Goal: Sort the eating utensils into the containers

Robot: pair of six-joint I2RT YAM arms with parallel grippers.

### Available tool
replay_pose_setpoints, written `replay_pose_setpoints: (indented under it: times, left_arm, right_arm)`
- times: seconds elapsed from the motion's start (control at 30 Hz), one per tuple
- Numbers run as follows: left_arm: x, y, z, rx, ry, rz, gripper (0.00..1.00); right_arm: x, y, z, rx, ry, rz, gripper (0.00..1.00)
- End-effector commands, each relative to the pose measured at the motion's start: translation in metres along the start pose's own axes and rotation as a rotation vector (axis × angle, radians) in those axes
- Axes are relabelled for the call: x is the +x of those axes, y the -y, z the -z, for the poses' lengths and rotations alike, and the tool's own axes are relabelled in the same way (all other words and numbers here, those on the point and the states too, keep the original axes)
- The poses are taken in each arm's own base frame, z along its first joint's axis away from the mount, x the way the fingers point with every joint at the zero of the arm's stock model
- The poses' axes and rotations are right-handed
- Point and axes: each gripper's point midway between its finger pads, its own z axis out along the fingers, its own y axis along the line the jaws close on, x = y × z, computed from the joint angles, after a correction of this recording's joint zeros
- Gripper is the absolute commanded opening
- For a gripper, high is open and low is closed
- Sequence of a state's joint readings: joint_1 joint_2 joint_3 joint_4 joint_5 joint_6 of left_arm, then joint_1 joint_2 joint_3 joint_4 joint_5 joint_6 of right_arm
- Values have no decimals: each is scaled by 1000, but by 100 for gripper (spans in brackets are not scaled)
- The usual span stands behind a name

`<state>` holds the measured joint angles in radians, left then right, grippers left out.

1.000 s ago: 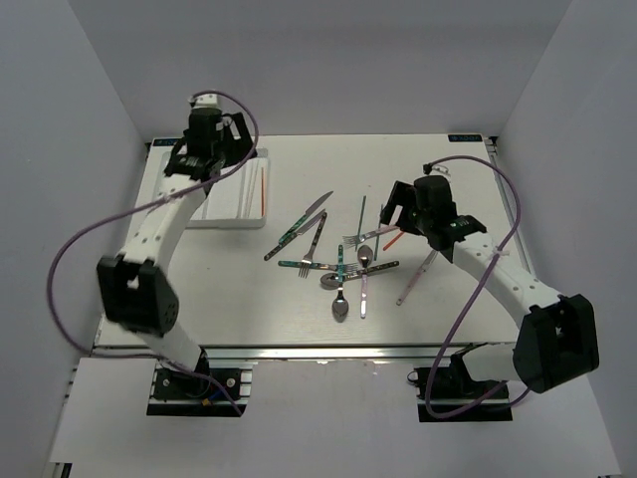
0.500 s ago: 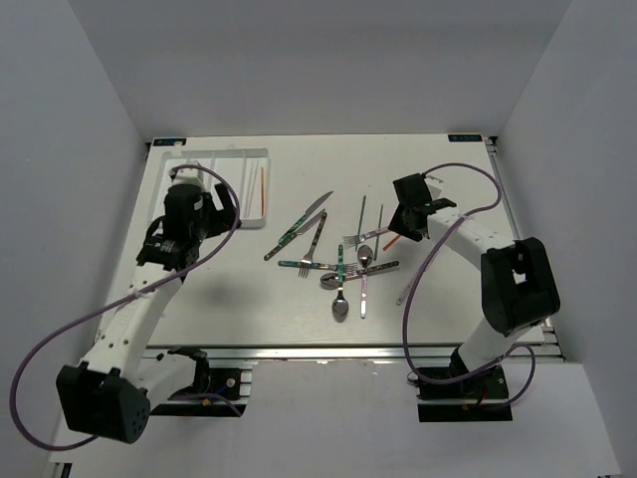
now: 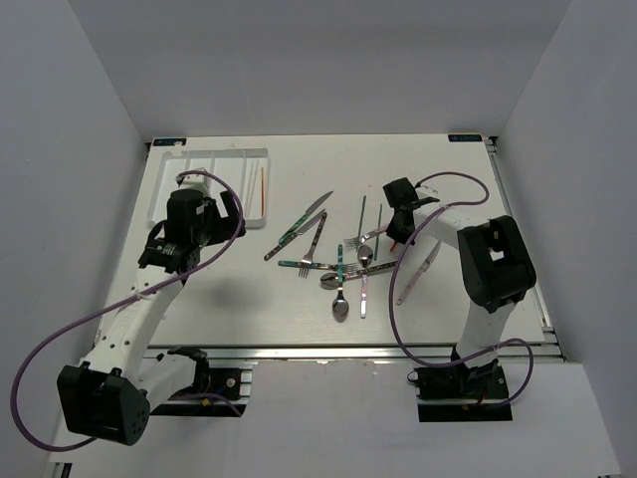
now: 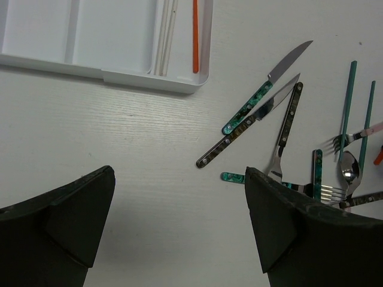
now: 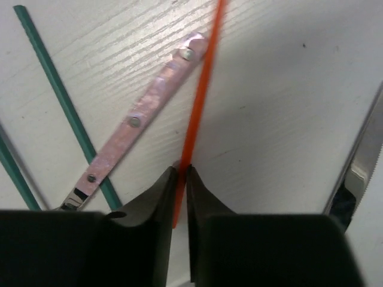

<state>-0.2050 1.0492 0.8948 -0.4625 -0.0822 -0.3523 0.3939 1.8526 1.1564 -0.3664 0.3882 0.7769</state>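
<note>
My left gripper moves to the right in the top view toward the red-orange chopstick next, since it lies on that side, pinched by my right gripper.
My right gripper [image 5: 181, 173] is shut on a thin red-orange chopstick [image 5: 200, 95] lying on the table, pinched near its end, beside a pink handle [image 5: 143, 113] and a teal chopstick [image 5: 60, 101]. From above, the right gripper [image 3: 396, 237] sits at the right side of the utensil pile [image 3: 343, 264]. The left gripper [image 4: 179, 227] hangs open over bare table, holding nothing, left of two knives [image 4: 266, 89] and a dark-handled fork [image 4: 288, 122]. The white tray [image 4: 149, 81] lies beyond it with one red-orange chopstick [image 4: 195, 36] in its right compartment.
A knife [image 5: 365, 149] lies just right of my right gripper. The tray [image 3: 229, 151] occupies the back left corner of the table. White walls enclose the table on three sides. The left arm's purple cable loops over the table's left edge.
The right gripper has closed from wide open onto the red-orange chopstick, its arm folding in. The left arm has pulled back from over the tray toward the near side.
</note>
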Motion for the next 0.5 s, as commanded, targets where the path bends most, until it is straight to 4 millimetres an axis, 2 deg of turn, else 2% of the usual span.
replay_pose_setpoints:
  times: [0.0,0.13,0.23,0.33,0.37,0.4,0.43,0.47]
  left_arm:
    - [-5,8,3,43,19,-2,98]
    - [-6,13,0,63,8,6,98]
    - [-6,20,0,94,1,21,98]
    - [-8,39,4,190,-14,49,98]
    - [-15,48,6,236,8,72,98]
    - [-19,57,9,281,16,91,98]
    - [-20,75,15,381,9,105,98]
    - [-19,85,17,440,5,126,98]
  right_arm:
    - [9,23,-5,115,-14,-26,12]
    - [8,35,6,145,5,-43,0]
    - [-4,37,22,138,46,-74,0]
    - [-25,32,47,89,113,-97,0]
    - [-28,29,54,58,129,-95,0]
    - [-34,17,72,-35,146,-56,0]
    - [-48,-7,83,-167,205,-40,0]
    - [-47,-31,98,-308,227,16,0]
